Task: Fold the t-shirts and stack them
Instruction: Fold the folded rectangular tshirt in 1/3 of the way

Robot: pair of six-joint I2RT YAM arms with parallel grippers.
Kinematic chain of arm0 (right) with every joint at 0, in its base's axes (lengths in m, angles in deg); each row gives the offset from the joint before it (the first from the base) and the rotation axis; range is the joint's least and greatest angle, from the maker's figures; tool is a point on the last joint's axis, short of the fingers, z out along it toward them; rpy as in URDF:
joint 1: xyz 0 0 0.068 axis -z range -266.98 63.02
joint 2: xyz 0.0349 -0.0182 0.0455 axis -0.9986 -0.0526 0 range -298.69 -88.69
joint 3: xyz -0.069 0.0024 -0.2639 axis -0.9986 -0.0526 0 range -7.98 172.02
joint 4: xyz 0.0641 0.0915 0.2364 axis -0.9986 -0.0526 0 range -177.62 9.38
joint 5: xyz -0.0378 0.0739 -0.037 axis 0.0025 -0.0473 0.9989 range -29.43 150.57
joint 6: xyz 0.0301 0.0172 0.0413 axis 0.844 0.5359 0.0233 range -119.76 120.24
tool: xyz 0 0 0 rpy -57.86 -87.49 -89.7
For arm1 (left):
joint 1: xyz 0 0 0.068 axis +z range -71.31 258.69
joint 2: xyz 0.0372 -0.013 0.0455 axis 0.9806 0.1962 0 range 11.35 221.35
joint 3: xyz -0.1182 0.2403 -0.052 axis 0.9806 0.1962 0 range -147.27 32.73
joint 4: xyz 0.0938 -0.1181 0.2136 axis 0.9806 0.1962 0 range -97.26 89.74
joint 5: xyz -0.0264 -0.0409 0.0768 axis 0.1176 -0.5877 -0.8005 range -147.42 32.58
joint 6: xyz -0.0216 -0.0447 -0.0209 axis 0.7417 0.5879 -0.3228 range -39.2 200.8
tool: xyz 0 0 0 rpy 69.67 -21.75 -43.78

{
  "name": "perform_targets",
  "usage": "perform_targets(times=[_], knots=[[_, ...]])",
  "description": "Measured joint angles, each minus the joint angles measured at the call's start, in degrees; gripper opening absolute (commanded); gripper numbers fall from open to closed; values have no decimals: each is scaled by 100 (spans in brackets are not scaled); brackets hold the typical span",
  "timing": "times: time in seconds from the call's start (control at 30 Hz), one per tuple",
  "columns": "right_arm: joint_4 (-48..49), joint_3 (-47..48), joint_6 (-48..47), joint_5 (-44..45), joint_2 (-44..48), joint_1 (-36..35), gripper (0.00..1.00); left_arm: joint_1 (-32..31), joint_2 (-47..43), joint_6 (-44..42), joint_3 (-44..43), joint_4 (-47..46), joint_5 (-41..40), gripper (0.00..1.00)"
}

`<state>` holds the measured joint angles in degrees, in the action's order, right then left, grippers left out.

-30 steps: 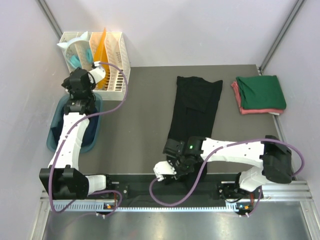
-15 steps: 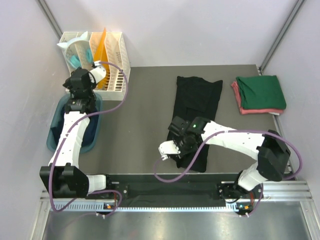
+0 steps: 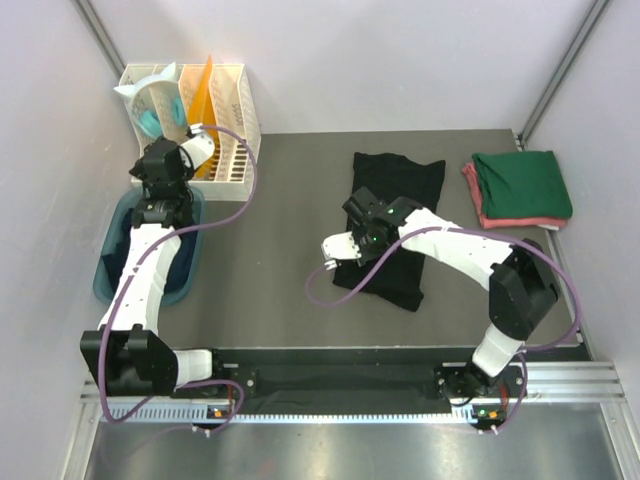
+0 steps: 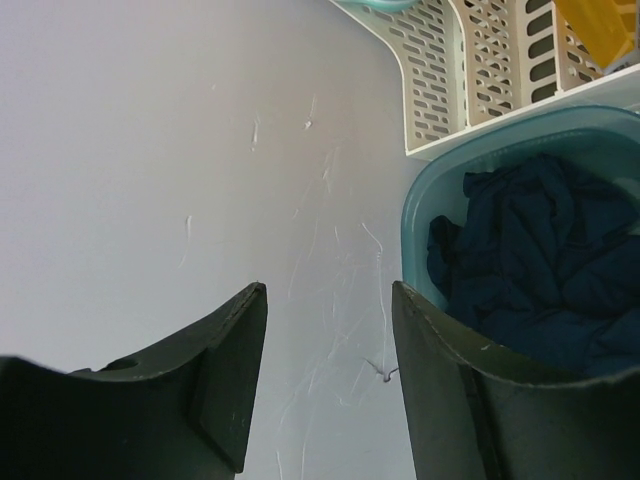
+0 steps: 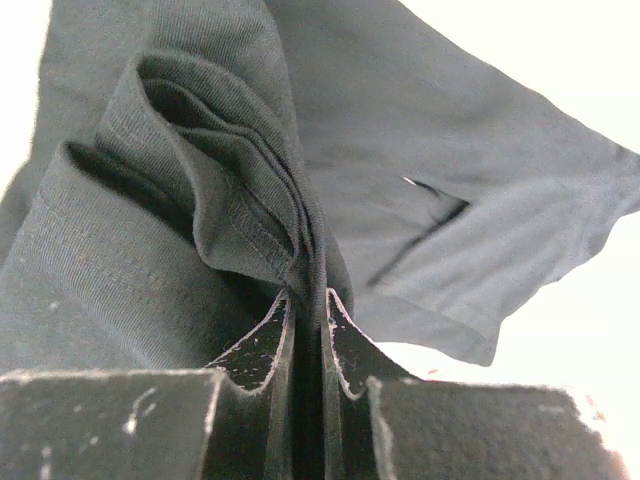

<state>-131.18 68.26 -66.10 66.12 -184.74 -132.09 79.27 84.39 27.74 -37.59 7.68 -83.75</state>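
My right gripper carries the black t-shirt's bunched fold outward next and releases it on the black t-shirt's far part [image 3: 398, 177] [image 5: 455, 160], since that lies farther outward.
A black t-shirt [image 3: 400, 180] lies lengthwise on the table right of centre, its near part doubled over. My right gripper [image 3: 358, 225] hangs above its middle, shut on a bunched fold of that black t-shirt [image 5: 450, 200], which fills the right wrist view around the right gripper [image 5: 308, 295]. A folded dark green t-shirt [image 3: 522, 182] rests on a pinkish-red one [image 3: 478, 205] at the far right. A crumpled navy t-shirt [image 4: 540, 260] sits in the teal tub [image 3: 112, 262]. My left gripper [image 4: 328, 290] stands open and empty above the tub's far end, near the wall.
A white slotted rack [image 3: 235, 120] with an orange piece and pale teal items stands at the far left, just behind the tub. Grey walls close in the left, right and back. A purple cable [image 3: 330, 285] loops below the right wrist.
My right gripper has travelled from the near table edge toward the far side, carrying the black t-shirt's near hem up over the rest, so the shirt lies shorter. The left arm stayed put.
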Motion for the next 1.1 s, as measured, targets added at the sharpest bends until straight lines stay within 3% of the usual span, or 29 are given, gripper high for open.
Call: perform_targets(times=[0.5,1.1], knots=[[879,297,-422,411,-442,667,0,0,-2,-2,155,-166,105,59],[1849,754,-612,658,-1165,850,0,0,-2,-4,232,-199,122,59]])
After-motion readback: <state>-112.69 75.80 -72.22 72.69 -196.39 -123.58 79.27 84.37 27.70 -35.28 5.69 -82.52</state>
